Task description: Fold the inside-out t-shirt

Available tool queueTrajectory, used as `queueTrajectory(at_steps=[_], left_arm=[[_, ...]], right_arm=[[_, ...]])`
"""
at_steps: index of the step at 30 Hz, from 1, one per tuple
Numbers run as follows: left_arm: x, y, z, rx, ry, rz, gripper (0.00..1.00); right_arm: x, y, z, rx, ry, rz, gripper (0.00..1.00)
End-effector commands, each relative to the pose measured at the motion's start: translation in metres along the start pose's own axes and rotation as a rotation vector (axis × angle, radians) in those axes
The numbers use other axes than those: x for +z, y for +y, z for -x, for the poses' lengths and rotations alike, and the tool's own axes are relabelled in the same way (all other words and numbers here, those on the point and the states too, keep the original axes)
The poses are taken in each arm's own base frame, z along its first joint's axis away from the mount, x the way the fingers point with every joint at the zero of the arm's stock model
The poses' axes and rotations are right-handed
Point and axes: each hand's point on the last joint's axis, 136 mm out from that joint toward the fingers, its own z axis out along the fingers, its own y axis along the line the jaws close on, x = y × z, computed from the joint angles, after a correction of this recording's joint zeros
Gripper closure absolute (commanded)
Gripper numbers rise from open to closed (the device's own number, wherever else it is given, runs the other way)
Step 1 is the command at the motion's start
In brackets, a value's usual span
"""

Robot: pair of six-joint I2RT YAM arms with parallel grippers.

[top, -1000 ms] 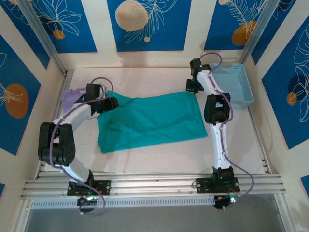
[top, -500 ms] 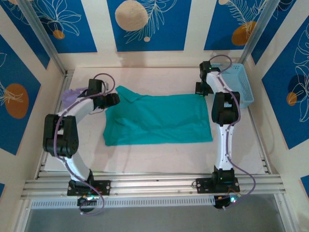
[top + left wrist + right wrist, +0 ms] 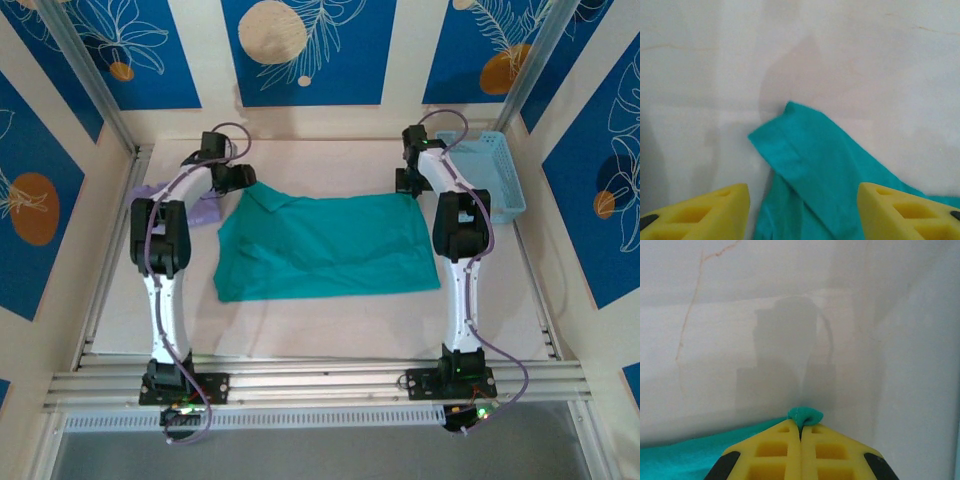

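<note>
My left gripper should next move down to the far corner of the folded sleeve. Then it should close its fingers there.
The inside-out t-shirt (image 3: 330, 245) is teal and lies spread flat across the middle of the table. My right gripper (image 3: 405, 186) is at its far right corner. In the right wrist view the yellow fingers (image 3: 775, 450) are pressed together, and a small bunch of teal fabric (image 3: 805, 415) sticks out past their tips. My left gripper (image 3: 244, 179) hovers at the far left corner and is open. In the left wrist view a folded teal sleeve (image 3: 810, 167) lies on the table between its two separated yellow fingertips (image 3: 705, 212), untouched.
A lavender garment (image 3: 158, 197) lies at the left edge, partly behind the left arm. A light blue basket (image 3: 492, 175) stands at the far right, beside the right arm. The back wall is close behind both grippers.
The left gripper has moved toward the far side of the table. The shirt has been dragged right and back, and it now lies flatter. The left arm has stretched out straight.
</note>
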Motion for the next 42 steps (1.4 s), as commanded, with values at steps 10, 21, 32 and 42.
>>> queueTrajectory(at_steps=[10,21,32,42], left_arm=[[0.034,0.021,-0.006,-0.004,0.134,0.015,0.43],[0.038,0.021,-0.003,-0.028,0.139,-0.018,0.67],[0.032,0.026,0.016,-0.032,0.096,-0.027,0.83],[-0.017,0.003,0.039,-0.005,0.052,-0.066,1.0]], right_arm=[[-0.027,0.008,0.011,-0.033,-0.051,0.026,1.0],[-0.027,0.013,0.011,-0.043,-0.051,0.033,0.99],[-0.028,0.015,0.014,-0.05,-0.063,0.037,0.99],[-0.041,0.015,0.031,-0.057,-0.126,0.051,1.0]])
